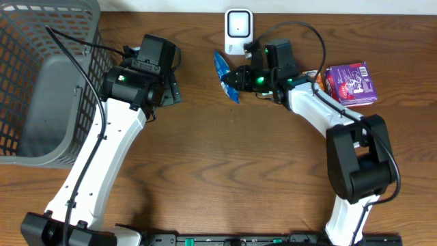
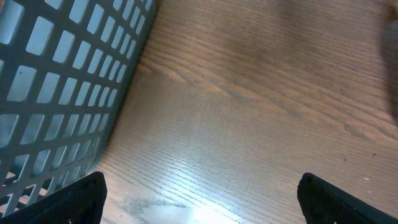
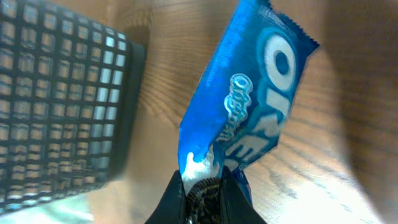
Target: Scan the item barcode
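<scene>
I should bring my right gripper down next and pull it back a little from the scanner [image 1: 238,31], onto the bare wood under the hanging packet.
A blue Oreo packet [image 1: 224,76] hangs edge-on just in front of the small white device [image 1: 238,31] at the back of the table. My right gripper [image 1: 235,78] is shut on the packet's end; in the right wrist view the packet [image 3: 249,106] rises from between the pinching fingers [image 3: 171,199], with the gripper [image 3: 202,193] closed on its lower edge. My left gripper [image 1: 168,89] stands open over bare wood near the basket, nothing between its fingertips [image 2: 78,199]. The left gripper [image 2: 199,199] spans the bottom of its own view.
A grey mesh basket [image 1: 41,75] fills the far left, its wall also in the left wrist view as basket [image 2: 56,81]. A purple box [image 1: 351,83] lies at the right, beside an orange item [image 1: 318,80] partly under the right arm.
</scene>
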Available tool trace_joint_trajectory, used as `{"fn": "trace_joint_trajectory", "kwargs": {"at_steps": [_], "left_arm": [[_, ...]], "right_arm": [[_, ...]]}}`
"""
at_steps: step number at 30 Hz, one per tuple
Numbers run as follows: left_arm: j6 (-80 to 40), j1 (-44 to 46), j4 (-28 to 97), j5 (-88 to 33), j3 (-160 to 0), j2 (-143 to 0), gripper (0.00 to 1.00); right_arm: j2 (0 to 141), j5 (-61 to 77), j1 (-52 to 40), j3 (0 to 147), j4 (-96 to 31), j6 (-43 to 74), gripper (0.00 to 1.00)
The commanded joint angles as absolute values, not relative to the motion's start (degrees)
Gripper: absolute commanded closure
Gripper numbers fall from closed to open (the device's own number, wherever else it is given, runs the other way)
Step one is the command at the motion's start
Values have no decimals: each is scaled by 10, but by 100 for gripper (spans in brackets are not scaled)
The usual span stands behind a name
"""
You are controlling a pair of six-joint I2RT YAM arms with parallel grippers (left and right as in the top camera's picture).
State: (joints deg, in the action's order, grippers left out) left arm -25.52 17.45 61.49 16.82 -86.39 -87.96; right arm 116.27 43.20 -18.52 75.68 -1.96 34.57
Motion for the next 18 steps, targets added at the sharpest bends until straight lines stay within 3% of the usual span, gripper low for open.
{"fn": "trace_joint_trajectory", "kwargs": {"at_steps": [1,9,13,18], "left_arm": [[-260,173,617,172,-865,-881,2],[-260,173,617,172,-865,-881,2],[-260,173,617,172,-865,-881,2],[-260,173,617,172,-865,-881,2]], "right_arm": [[1214,535,-183,734,5,450,99],[1267,601,-174,729,97,534,99],[1253,588,-160,729,91,523,86],[1207,484,-137,729,-16,455,73]]}}
